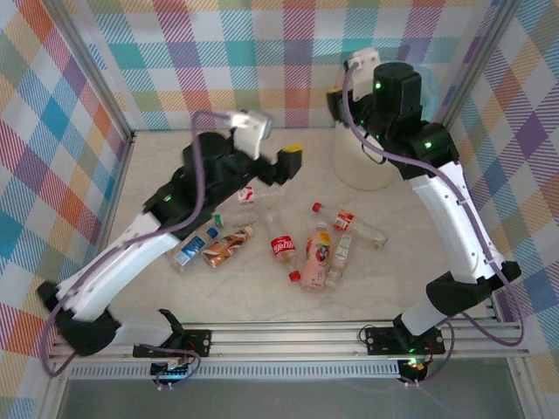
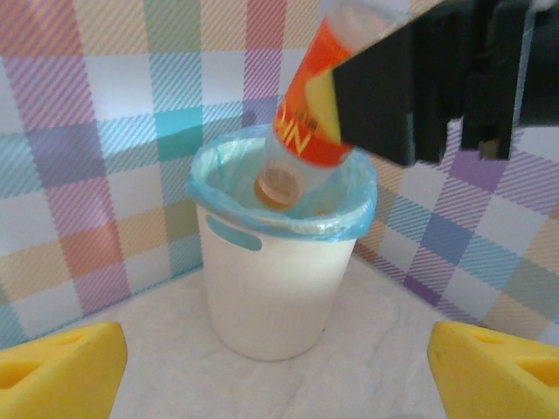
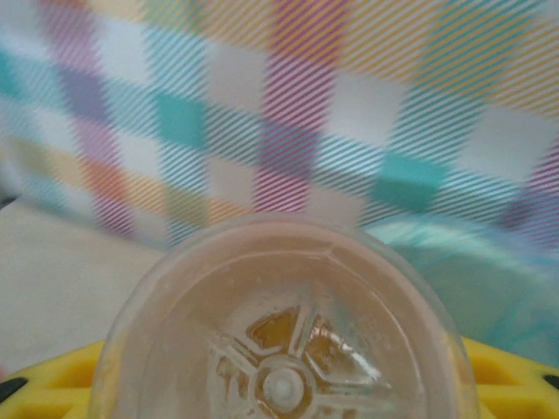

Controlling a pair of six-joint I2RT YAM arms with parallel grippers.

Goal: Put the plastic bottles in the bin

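Note:
My right gripper tilts downward over the white bin's opening next and only then releases the clear bottle, because the bottle is still short of the bin and needs to be above the opening to drop in.
My right gripper (image 3: 284, 384) is shut on a clear bottle (image 3: 284, 340) whose base faces its camera. In the left wrist view that orange-labelled bottle (image 2: 306, 105) hangs tilted, cap down, with its cap still short of the white bin (image 2: 279, 288), which has a light blue bag. My left gripper (image 2: 278, 375) is open with nothing between its yellow fingertips (image 2: 61, 371), a short way in front of the bin. From above, the left gripper (image 1: 285, 164) hovers left of the bin (image 1: 371, 170). Several plastic bottles (image 1: 284, 249) lie on the table.
The loose bottles are scattered mid-table, among them a pink one (image 1: 316, 257), a blue-labelled one (image 1: 194, 249) and a small one (image 1: 247, 194) under the left arm. Checked walls close in the table on three sides. The bin stands in the far right corner.

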